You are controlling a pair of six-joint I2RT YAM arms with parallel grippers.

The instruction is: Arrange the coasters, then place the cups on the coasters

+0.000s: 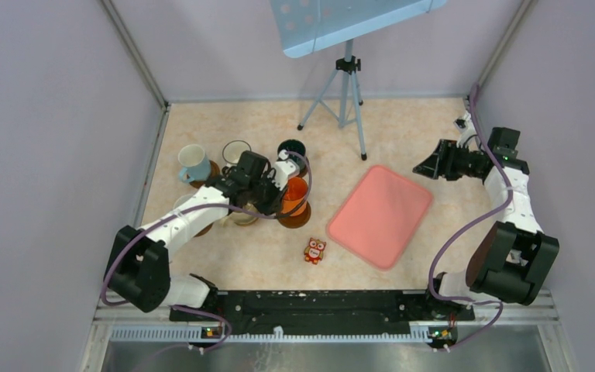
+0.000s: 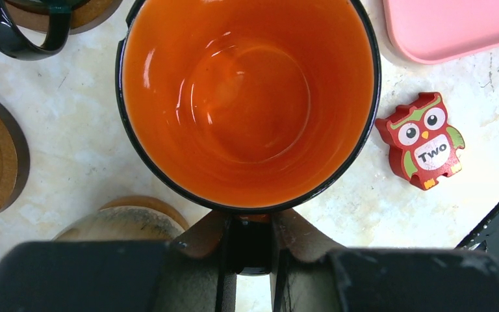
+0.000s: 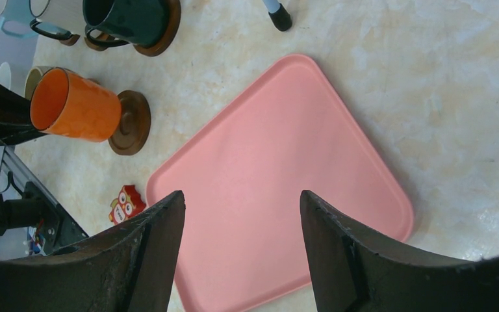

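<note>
The dark round coaster [image 1: 295, 220] lies below the orange cup with a gap between them, so the left gripper needs to lower the cup onto the coaster next and let go of the cup's handle.
An orange cup [image 1: 296, 194] [image 2: 247, 97] stands upright over a dark round coaster [image 1: 295, 220] [image 3: 132, 122]; whether its base touches the coaster I cannot tell. My left gripper [image 1: 280, 197] [image 2: 250, 224] is shut on the cup's dark handle. Behind it, a dark green cup [image 1: 291, 148] [image 3: 130, 18] and a light blue cup [image 1: 192, 162] each sit on a coaster. A white cup [image 1: 236, 151] stands between them. A beige cup [image 2: 120, 224] lies partly hidden under my left arm. My right gripper [image 1: 422, 167] [image 3: 240, 201] hangs open and holds nothing, above the pink tray.
The pink tray [image 1: 381, 215] [image 3: 286, 175] lies right of centre. A small red owl figure [image 1: 314, 250] [image 2: 422, 140] stands near the front. A tripod [image 1: 346, 101] with a blue board stands at the back. Walls enclose the table on three sides.
</note>
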